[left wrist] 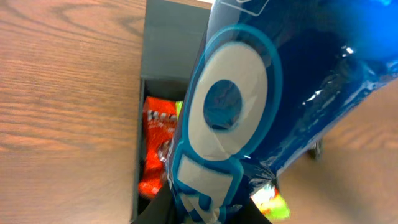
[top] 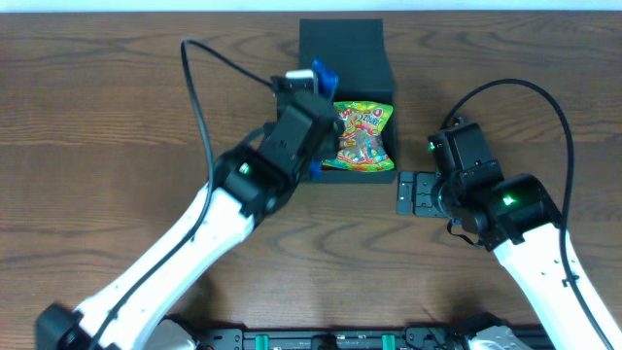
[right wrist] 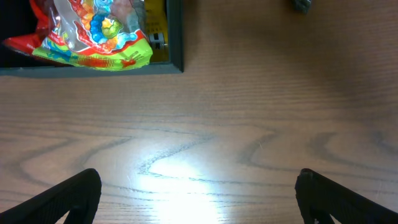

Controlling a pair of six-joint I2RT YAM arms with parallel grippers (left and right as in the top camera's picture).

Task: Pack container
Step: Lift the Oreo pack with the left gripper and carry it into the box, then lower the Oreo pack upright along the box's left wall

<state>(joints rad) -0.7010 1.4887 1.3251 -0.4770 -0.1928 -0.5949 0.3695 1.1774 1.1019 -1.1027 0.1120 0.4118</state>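
I will use my left gripper to lower the blue and white snack packet into the container, bringing it down along the container's side.
The dark square container [top: 345, 58] stands at the back middle of the table, flap lid open to the rear. A green and red candy packet [top: 362, 136] lies in it, also in the right wrist view [right wrist: 93, 37]. An orange packet [left wrist: 155, 149] shows inside in the left wrist view. My left gripper [top: 313, 109] is shut on a blue and white snack packet [left wrist: 249, 106] and holds it over the container's left side. My right gripper [top: 406, 192] is open and empty over bare table, right of the container [right wrist: 176, 37].
The wooden table [top: 107, 117] spreads to the left and right of the container. Black cables loop up from both arms. A small dark object [right wrist: 301, 5] sits at the top edge of the right wrist view.
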